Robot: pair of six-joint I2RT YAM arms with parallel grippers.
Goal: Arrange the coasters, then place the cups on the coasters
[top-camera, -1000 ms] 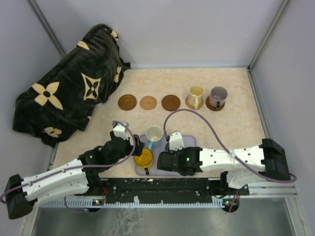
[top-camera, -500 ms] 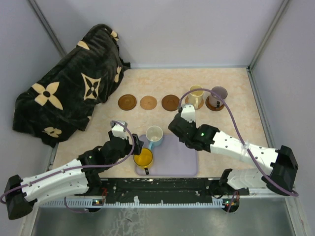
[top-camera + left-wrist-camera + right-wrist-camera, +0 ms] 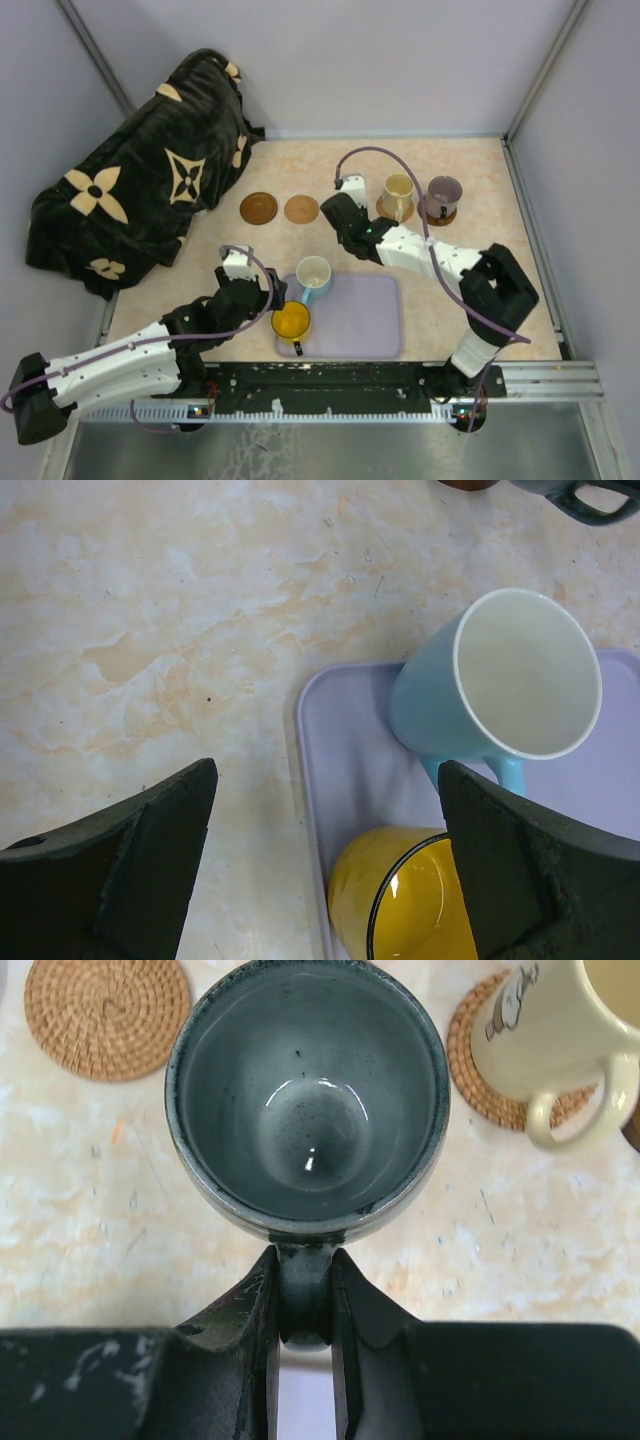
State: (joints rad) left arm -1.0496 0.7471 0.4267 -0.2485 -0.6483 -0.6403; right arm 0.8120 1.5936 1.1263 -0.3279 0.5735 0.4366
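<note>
I should carry the grey-green cup outward and down with my right gripper and release it, because the free brown coaster between the tan coaster and the cream cup (image 3: 540, 1030) is outward and below.
My right gripper (image 3: 305, 1305) is shut on the handle of the grey-green cup (image 3: 307, 1090), holding it upright in the coaster row, between a tan coaster (image 3: 107, 1015) and the cream cup (image 3: 540, 1030) on its own coaster (image 3: 478, 1070). From above, that gripper (image 3: 338, 208) covers the spot right of two bare coasters (image 3: 258, 208) (image 3: 301, 209). The purple-grey cup (image 3: 444, 195) stands on a coaster at the row's right end. My left gripper (image 3: 325, 865) is open over the tray's left edge, beside the yellow cup (image 3: 410, 895) and the light blue cup (image 3: 500, 680).
The lavender tray (image 3: 360, 320) lies at the near edge between the arm bases. A black patterned blanket (image 3: 140, 200) is heaped at the back left. Grey walls close in the tabletop on three sides.
My right arm has carried the grey-green cup from the tray forward to the coaster row. The left arm has barely moved and stays open.
</note>
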